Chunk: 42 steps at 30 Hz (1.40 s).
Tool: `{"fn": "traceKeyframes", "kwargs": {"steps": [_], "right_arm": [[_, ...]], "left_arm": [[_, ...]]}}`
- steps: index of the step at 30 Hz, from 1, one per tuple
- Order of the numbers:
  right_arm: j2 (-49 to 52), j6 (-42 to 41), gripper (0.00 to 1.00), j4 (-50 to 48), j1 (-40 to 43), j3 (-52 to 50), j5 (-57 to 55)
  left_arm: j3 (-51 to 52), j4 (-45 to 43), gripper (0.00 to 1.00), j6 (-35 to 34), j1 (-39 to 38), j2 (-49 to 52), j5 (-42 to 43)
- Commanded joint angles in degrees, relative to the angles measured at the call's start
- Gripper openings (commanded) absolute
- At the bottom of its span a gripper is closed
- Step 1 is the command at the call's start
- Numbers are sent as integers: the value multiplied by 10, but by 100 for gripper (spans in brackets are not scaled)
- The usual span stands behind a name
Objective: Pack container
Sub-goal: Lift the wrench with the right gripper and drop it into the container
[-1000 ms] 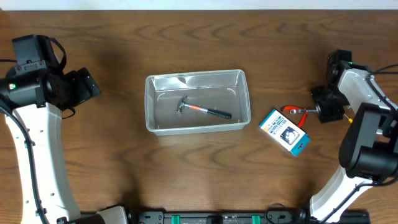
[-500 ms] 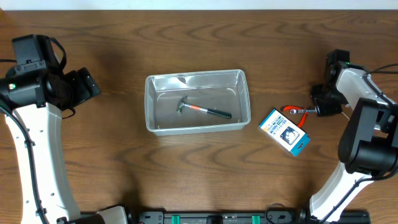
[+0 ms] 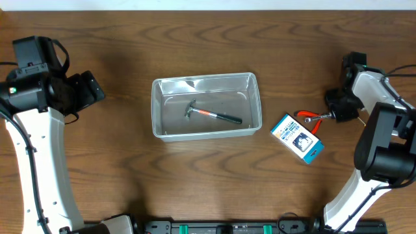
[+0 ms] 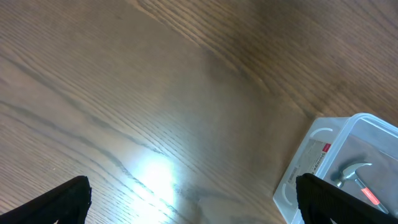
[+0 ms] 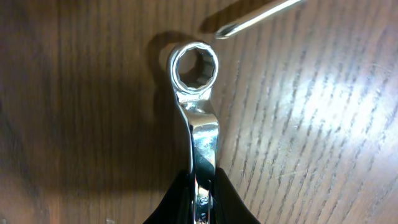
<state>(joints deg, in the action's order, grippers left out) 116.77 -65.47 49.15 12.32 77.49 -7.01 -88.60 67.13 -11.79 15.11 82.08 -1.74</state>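
Note:
I will next lift my right gripper across to the container (image 3: 156,109) on its left in the overhead view. Then I will lower it to release on the container's open bottom beside the hammer (image 3: 211,114).
The clear plastic container (image 3: 156,109) sits mid-table and holds a hammer (image 3: 211,114) with a red and black handle. Its corner (image 4: 309,163) and the hammer head (image 4: 349,173) show at the right of the left wrist view. My right gripper (image 3: 334,116) is at the table's right side. In the right wrist view it (image 5: 203,186) is shut on the shank of a shiny ring wrench (image 5: 198,93), which is raised off the wood. My left gripper (image 4: 196,202) hangs open over bare wood, far left of the container, with nothing between its fingers.
A blue-and-white box (image 3: 297,137) lies to the right of the container. A red-handled tool (image 3: 309,117) lies just above the box, beside my right gripper. A thin metal tip (image 5: 249,22) pokes in beyond the wrench's ring.
My right gripper's jaws have closed onto the wrench shank. The left arm has not moved.

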Motion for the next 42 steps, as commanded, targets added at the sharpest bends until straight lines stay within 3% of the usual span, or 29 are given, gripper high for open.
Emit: {"fn": "traceKeyframes", "kwargs": {"steps": [1, 12, 22, 30, 36, 42], "right_arm": [[22, 71, 1, 3, 1, 4, 47], [-99, 288, 1, -3, -48, 115, 32], [-197, 746, 1, -78, -216, 162, 273], [-171, 1036, 1, -25, -347, 161, 287], [-116, 1096, 1, -73, -407, 161, 287], [-31, 1129, 1, -58, -441, 161, 287]], "left_arm": [[-5, 4, 98, -1, -1, 3, -2], [-5, 7, 98, -1, -1, 3, -2], [-5, 12, 98, -1, -1, 3, -2], [-5, 17, 98, -1, -1, 3, -2], [-5, 17, 98, -1, -1, 3, -2], [-5, 17, 98, -1, -1, 3, -2]]}}
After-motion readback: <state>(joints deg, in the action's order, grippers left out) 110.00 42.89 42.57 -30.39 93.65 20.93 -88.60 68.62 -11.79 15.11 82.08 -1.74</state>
